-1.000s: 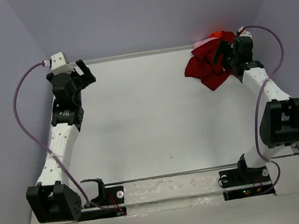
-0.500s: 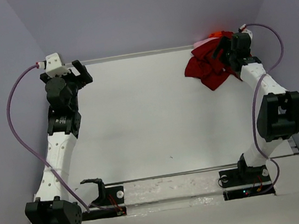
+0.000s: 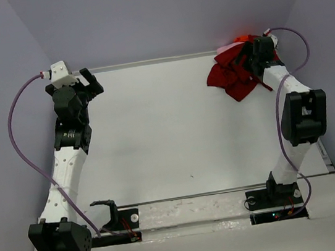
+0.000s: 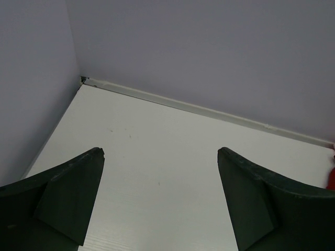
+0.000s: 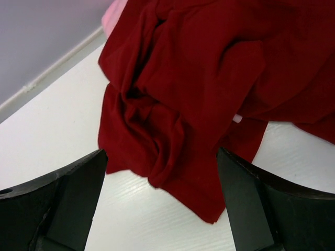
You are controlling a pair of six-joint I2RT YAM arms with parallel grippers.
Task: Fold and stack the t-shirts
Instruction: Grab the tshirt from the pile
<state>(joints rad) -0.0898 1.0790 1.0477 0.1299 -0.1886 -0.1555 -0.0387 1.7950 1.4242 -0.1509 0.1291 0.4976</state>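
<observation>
My right gripper moves down and reaches outward onto the dark red t-shirt's far part near the walls next, since the t-shirt lies on top of the heap.
The t-shirts lie crumpled in a heap at the far right corner of the table. The dark red one is on top and spreads widest. A light pink one and a bright orange one peek out behind it at the wall. My right gripper hovers over the heap, open. In the right wrist view the dark red shirt fills the space ahead of the open right gripper, with a pink edge behind. My left gripper stands open at the far left, over bare table.
Purple walls close in the table at the back and on both sides. The table's far rim runs close ahead of the left gripper. A sliver of red cloth shows at the right edge of the left wrist view.
The right arm has stretched further back, bringing its gripper over the heap near the wall. The left arm shifted a little left and to the front early on, then held still.
</observation>
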